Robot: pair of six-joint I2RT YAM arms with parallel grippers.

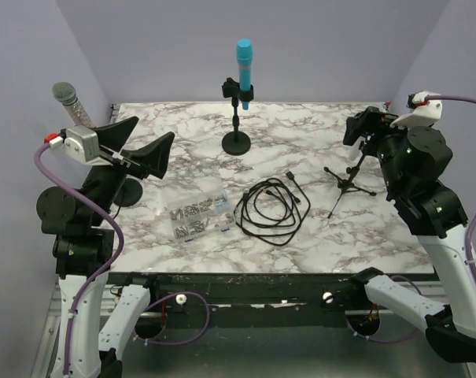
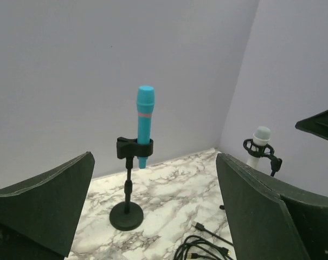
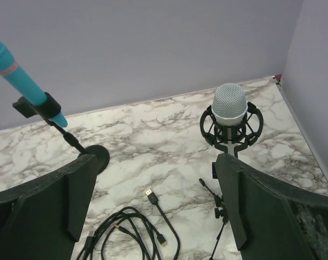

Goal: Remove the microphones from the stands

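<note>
My right gripper needs to move outward and to the right in its wrist view, onto the white microphone's mesh head, which is beyond it on that side.
A blue microphone stands upright in the clip of a black round-base stand at the back middle of the marble table. The left wrist view shows this microphone straight ahead and far beyond the fingertips. My left gripper hovers open and empty at the left, pointing toward it. My right gripper hangs open and empty at the right, above a tripod. The right wrist view has a white microphone in a shock mount just past the right finger. The blue microphone is far left there.
A silver microphone rises on another stand behind my left arm. A coiled black cable lies mid-table. A clear box of small parts sits to its left. Lilac walls close the back and sides.
</note>
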